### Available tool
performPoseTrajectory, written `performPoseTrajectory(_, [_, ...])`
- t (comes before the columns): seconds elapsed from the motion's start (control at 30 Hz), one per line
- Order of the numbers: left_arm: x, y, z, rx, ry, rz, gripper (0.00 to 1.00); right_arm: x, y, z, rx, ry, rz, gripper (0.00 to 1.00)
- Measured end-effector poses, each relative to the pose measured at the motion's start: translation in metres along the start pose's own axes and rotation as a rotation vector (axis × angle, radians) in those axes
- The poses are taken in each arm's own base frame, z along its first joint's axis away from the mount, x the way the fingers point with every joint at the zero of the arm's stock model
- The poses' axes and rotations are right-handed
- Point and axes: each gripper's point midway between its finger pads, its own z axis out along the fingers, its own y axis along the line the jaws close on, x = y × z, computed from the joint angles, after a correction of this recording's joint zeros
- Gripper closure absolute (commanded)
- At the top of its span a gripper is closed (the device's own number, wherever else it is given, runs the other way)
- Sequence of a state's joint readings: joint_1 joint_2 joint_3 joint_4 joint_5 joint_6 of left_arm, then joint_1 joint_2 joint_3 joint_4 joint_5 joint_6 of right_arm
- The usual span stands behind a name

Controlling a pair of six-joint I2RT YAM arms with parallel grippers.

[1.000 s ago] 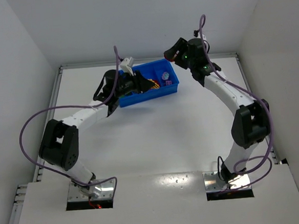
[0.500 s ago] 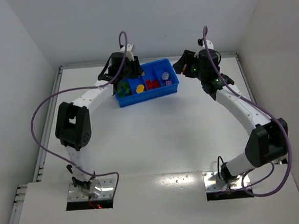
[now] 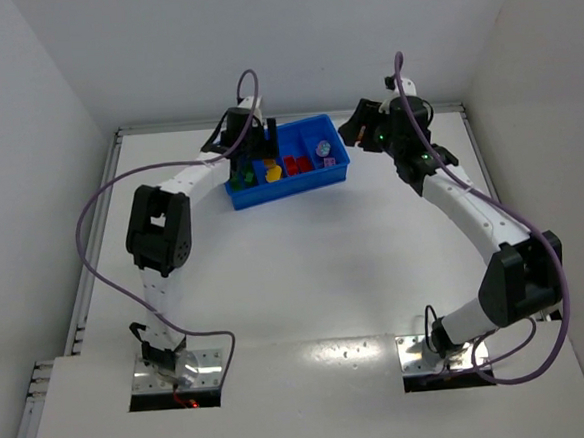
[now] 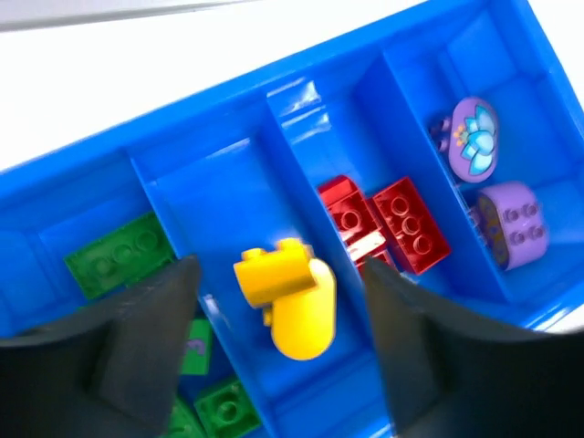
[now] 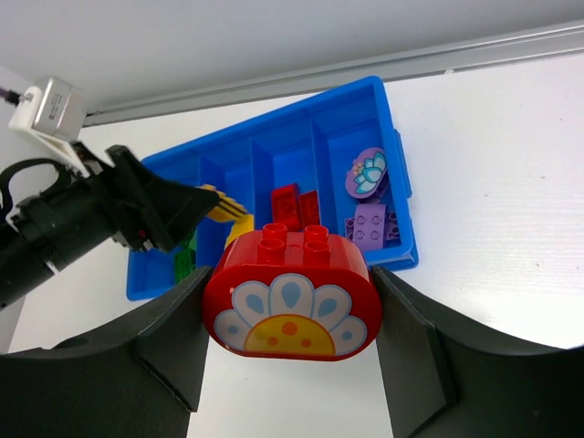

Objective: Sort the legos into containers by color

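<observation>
The right gripper moves across past the purple legos and down over the empty far end of the red legos' container next, since the red legos lie together in it.
My left gripper (image 4: 278, 270) hangs open over the blue tray (image 4: 212, 196), its fingers apart on either side of a yellow lego (image 4: 290, 294) that lies in the second container from the left. Green legos (image 4: 119, 260) fill the leftmost container, red ones (image 4: 388, 222) the third, purple ones (image 4: 511, 226) the fourth. My right gripper (image 5: 290, 306) is shut on a rounded red lego (image 5: 292, 274) with a flower print, held in the air in front of the tray (image 5: 274, 157). From above, the left gripper (image 3: 252, 154) is over the tray's (image 3: 292, 191) left half, the right gripper (image 3: 350, 133) off its right end.
The tray sits at the back middle of the white table (image 3: 305, 268). White walls close in the sides and back, and a metal rail (image 5: 365, 68) runs along the far edge. Purple cables loop off both arms.
My left arm came down over the tray and its jaws opened, letting go of the yellow lego into the second container. The right arm shifted a little, still holding the red lego.
</observation>
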State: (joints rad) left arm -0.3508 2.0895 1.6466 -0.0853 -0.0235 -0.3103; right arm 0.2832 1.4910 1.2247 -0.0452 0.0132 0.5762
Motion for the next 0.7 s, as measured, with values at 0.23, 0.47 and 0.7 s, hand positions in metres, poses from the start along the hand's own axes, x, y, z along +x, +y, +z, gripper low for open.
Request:
performPoseTrajectory(0.23, [-0.005,0.002,0.002,-0.004,-0.012,0.003,0.00,0.021,0.005,0.015,-0.062,0.067,-0.030,0.90])
performPoseTrajectory(0.47, [-0.047,0.012,-0.027,0.052,-0.082,-0.083,0.00,0.043,0.012,0.062,-0.138,0.158,-0.076,0.90])
performPoseTrajectory(0.7, [-0.133,0.052,-0.140,0.078,-0.304,-0.124,0.00,0.034,0.044,0.137,-0.237,0.157,-0.119,0.89])
